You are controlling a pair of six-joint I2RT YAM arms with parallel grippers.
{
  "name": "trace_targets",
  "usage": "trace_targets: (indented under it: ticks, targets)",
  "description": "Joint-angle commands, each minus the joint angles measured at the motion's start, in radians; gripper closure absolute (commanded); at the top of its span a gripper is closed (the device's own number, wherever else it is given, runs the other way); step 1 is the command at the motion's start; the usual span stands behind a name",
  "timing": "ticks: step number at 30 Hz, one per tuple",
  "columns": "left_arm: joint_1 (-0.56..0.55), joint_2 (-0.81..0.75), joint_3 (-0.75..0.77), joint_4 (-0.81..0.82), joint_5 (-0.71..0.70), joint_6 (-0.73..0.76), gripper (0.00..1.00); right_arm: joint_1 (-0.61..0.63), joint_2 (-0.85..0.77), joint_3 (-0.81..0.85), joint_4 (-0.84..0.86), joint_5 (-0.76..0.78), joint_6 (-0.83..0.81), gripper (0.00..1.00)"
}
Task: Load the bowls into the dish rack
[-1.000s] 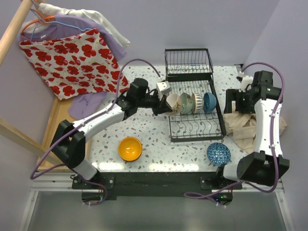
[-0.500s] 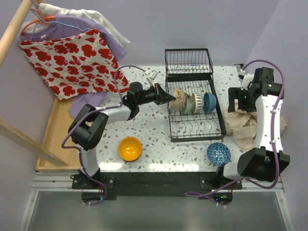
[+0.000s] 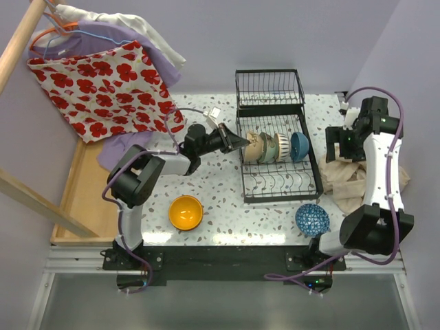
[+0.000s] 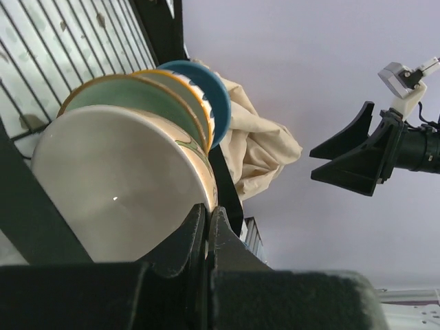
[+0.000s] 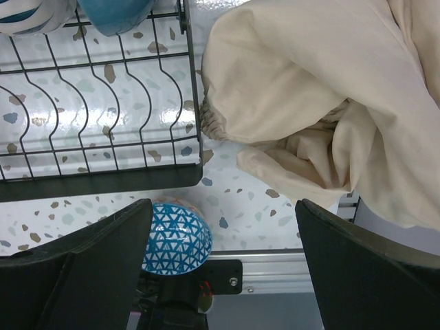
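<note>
The left gripper lowers the cream bowl (image 4: 117,185) next and lets go of its rim in the rack slot below. This continues the row beside the pale green bowl.
The black wire dish rack (image 3: 275,187) holds a row of upright bowls: cream (image 3: 250,146), pale green (image 3: 265,146), patterned (image 3: 281,146) and blue (image 3: 300,145). My left gripper (image 3: 240,142) is at the rack's left side, shut on the rim of the cream bowl (image 4: 117,185); its fingertips (image 4: 207,210) pinch that rim. An orange-yellow bowl (image 3: 185,212) sits on the table in front of the left arm. A blue-white patterned bowl (image 3: 312,219) lies near the front edge, below my open right gripper (image 5: 223,268), which hangs empty right of the rack (image 5: 103,184).
A crumpled beige cloth (image 3: 347,180) lies at the right of the rack. A taller wire basket (image 3: 269,89) adjoins the rack at the back. A wooden tray (image 3: 81,199) and hanging clothes (image 3: 103,75) are at the left.
The left arm's elbow has swung back and right while its gripper stayed at the rack's left side, still on the cream bowl. The right arm shifted only slightly.
</note>
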Motion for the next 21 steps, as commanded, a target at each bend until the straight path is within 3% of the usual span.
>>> trace_targets:
  ticks: [1,12,19,21]
  targets:
    - [-0.005,-0.010,-0.031,0.075,-0.046,-0.081,1.00,-0.005,0.008,0.004,0.000,0.009,-0.016,0.11]
    - [-0.005,0.037,-0.011,-0.025,-0.100,-0.136,1.00,-0.005,0.000,-0.026,0.004,-0.002,-0.013,0.11]
    - [0.001,0.008,0.018,-0.105,-0.085,-0.087,0.58,-0.005,-0.027,-0.040,0.008,-0.010,-0.008,0.11]
    - [0.008,-0.039,0.011,-0.196,-0.095,-0.074,0.48,-0.005,-0.035,-0.045,0.005,-0.014,-0.009,0.11]
